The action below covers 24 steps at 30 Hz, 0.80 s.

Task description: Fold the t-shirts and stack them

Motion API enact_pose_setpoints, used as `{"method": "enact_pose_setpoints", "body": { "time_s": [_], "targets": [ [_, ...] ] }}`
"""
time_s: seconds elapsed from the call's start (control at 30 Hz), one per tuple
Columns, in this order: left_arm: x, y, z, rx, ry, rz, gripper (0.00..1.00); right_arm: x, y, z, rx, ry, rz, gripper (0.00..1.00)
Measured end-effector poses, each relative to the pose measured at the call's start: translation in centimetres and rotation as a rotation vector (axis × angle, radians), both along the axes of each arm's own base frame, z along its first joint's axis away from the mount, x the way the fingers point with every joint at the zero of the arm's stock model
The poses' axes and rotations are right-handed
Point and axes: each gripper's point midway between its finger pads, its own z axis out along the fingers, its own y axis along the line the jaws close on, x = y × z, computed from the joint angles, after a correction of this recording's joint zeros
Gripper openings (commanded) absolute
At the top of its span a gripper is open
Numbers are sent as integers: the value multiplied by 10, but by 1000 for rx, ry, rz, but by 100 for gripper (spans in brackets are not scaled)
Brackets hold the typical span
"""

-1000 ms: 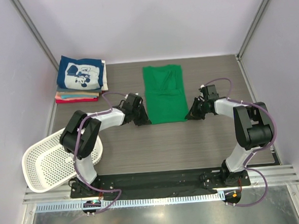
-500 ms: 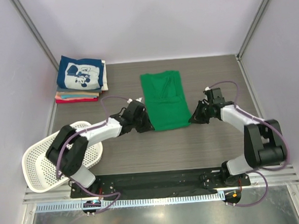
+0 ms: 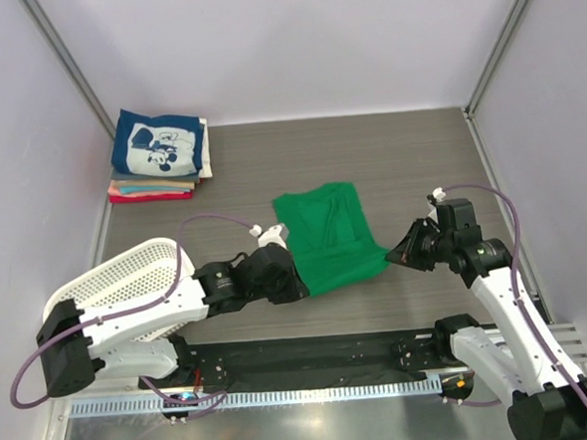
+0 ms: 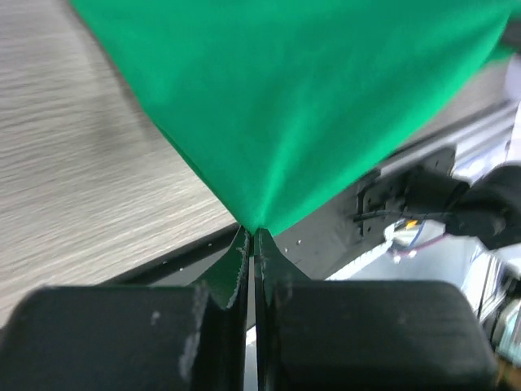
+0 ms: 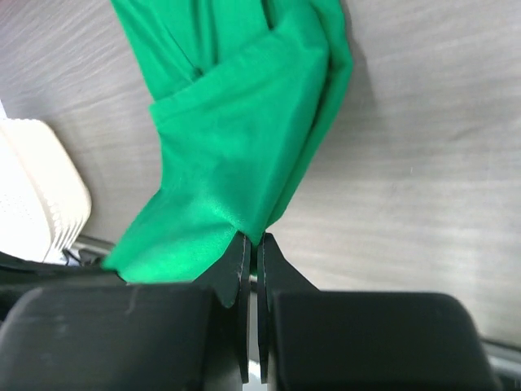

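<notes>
My right gripper swings the shirt's lifted near corner outward onto the shirt's far edge (image 3: 343,187) next, which lies flat outward of it, and lets go, folding the cloth over.
The bright green t-shirt (image 3: 326,236) lies folded lengthwise on the table, its near edge lifted between both grippers. My left gripper (image 3: 295,285) is shut on the shirt's near left corner (image 4: 254,220). My right gripper (image 3: 395,257) is shut on the near right corner (image 5: 248,228). The green cloth fans out from each pair of jaws in the wrist views. A stack of folded t-shirts (image 3: 160,153) sits at the far left, the navy one with white cartoon print on top, cream, tan and red-pink ones below.
A white perforated basket (image 3: 118,286) lies tilted at the near left, beside the left arm; it also shows in the right wrist view (image 5: 37,191). The black base rail (image 3: 312,353) runs along the table's near edge. Grey walls enclose the table.
Both grippers have pulled the green shirt's near edge toward the arms' bases. The shirt has slid nearer and skewed. The left arm has lifted its corner of the shirt.
</notes>
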Motion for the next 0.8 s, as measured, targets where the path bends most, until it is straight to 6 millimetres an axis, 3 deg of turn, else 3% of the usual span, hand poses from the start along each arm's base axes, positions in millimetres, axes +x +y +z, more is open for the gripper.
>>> {"method": "enact_pose_setpoints", "body": {
  "time_s": [0.13, 0.37, 0.53, 0.8],
  "targets": [
    [15, 14, 25, 13, -60, 82, 0, 0, -1, 18, -13, 26, 3, 1],
    [65, 28, 59, 24, -148, 190, 0, 51, 1, 43, -68, 27, 19, 1],
    [106, 42, 56, 55, -147, 247, 0, 86, 6, 38, -82, 53, 31, 1],
    [152, 53, 43, 79, -114, 262, 0, 137, 15, 25, -93, 80, 47, 1]
  ]
}}
